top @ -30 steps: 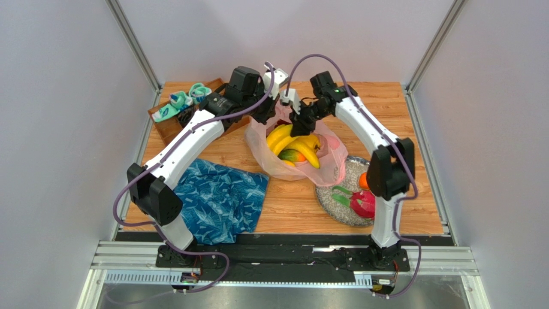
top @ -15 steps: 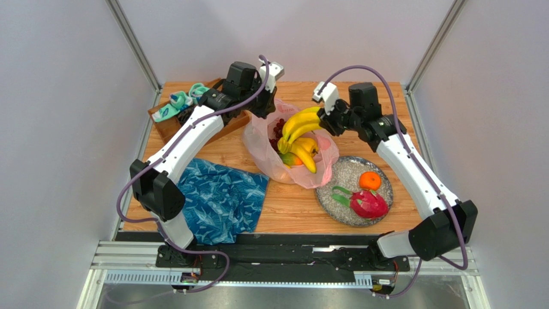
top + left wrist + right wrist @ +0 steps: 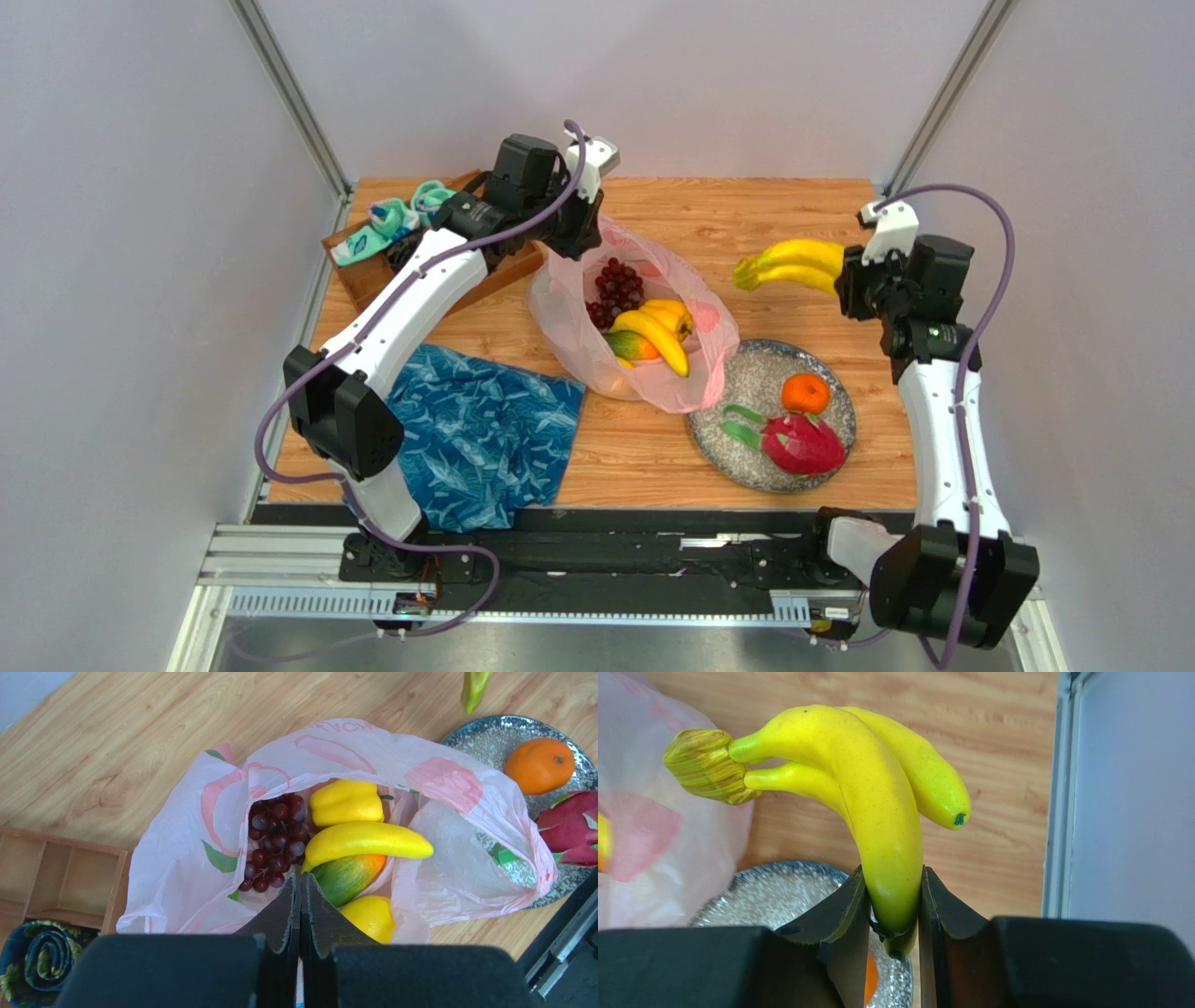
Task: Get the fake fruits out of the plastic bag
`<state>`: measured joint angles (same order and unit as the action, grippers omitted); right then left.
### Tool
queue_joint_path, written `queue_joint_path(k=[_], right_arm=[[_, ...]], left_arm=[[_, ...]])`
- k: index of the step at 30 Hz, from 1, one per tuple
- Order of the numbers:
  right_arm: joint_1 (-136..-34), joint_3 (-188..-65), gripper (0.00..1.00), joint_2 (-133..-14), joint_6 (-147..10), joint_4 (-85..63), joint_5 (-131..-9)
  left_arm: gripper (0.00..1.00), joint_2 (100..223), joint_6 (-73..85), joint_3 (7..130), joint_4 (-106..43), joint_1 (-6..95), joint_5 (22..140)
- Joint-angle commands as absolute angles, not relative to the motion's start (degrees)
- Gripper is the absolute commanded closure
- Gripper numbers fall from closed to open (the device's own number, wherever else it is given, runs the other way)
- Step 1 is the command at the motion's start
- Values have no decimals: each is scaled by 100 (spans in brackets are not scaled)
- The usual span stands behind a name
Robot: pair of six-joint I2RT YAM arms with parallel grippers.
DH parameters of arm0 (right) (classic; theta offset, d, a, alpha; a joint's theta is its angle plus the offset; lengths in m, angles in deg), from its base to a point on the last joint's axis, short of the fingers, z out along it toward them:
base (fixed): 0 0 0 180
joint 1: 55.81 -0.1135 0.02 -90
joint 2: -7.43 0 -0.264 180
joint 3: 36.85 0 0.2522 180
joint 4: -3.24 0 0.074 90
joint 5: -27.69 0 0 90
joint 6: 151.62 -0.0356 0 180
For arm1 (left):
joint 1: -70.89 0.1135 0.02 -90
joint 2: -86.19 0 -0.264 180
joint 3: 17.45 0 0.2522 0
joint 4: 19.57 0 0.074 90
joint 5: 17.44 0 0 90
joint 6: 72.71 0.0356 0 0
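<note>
Next, my right gripper moves back and down and lets go of the bunch (image 3: 788, 262). The plate's far part (image 3: 766, 363) lies below and back from it, still clear of fruit.
The pale-pink plastic bag (image 3: 561, 315) lies open at the table's middle. My left gripper (image 3: 578, 231) is shut on its far rim; in the left wrist view (image 3: 300, 876) the jaws pinch thin film. Inside the bag (image 3: 182, 847) are dark grapes (image 3: 274, 843), a yellow pepper (image 3: 347, 801), a single banana (image 3: 365, 840), a green-orange mango (image 3: 347, 876) and a lemon (image 3: 368, 917). My right gripper (image 3: 849, 273) is shut on a banana bunch (image 3: 788, 262) and holds it in the air right of the bag, its jaws clamping one banana's tip (image 3: 871, 791). An orange (image 3: 804, 394) and a dragon fruit (image 3: 800, 444) lie on the speckled plate (image 3: 751, 378).
A blue leaf-patterned cloth (image 3: 477, 434) lies at the front left. A wooden box (image 3: 368, 273) with rolled socks (image 3: 400, 217) stands at the back left. Enclosure walls and metal rails (image 3: 919, 308) run close along the table's right side.
My right gripper has lifted the banana bunch out of the bag and swung it right, past the plate's far side. My left gripper has stayed on the bag's rim.
</note>
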<state>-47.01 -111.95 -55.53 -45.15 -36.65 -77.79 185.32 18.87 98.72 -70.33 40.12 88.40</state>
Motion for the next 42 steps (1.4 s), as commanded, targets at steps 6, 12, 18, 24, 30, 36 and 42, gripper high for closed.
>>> queue_joint_path(k=[6, 12, 18, 24, 30, 36, 42], right_arm=[[-3762, -10441, 94, -6349, -3483, -3232, -8911], [-3735, -9764, 92, -6253, -3157, -3030, -9017], [-3762, -9167, 91, -5841, -2841, -3240, -8700], [-3736, -8815, 91, -5006, -2331, -3714, -8780], [-3770, -8174, 57, -4504, -1952, -3699, -8359], [-4017, -8066, 36, -4407, -2039, -4047, -7831], [-4394, -9811, 17, -4302, -2769, -5023, -8636]], left_arm=[[100, 18471, 2432, 9783, -7438, 4021, 9075], [100, 18384, 2343, 9800, -7377, 4030, 9251], [100, 17980, 2265, 9564, -7227, 4074, 9356], [100, 17514, 2282, 9097, -7122, 4074, 9374], [100, 17294, 2352, 8991, -7095, 4074, 9339], [100, 17162, 2484, 8991, -7209, 4074, 9401], [100, 17065, 2336, 8851, -7131, 4074, 9673]])
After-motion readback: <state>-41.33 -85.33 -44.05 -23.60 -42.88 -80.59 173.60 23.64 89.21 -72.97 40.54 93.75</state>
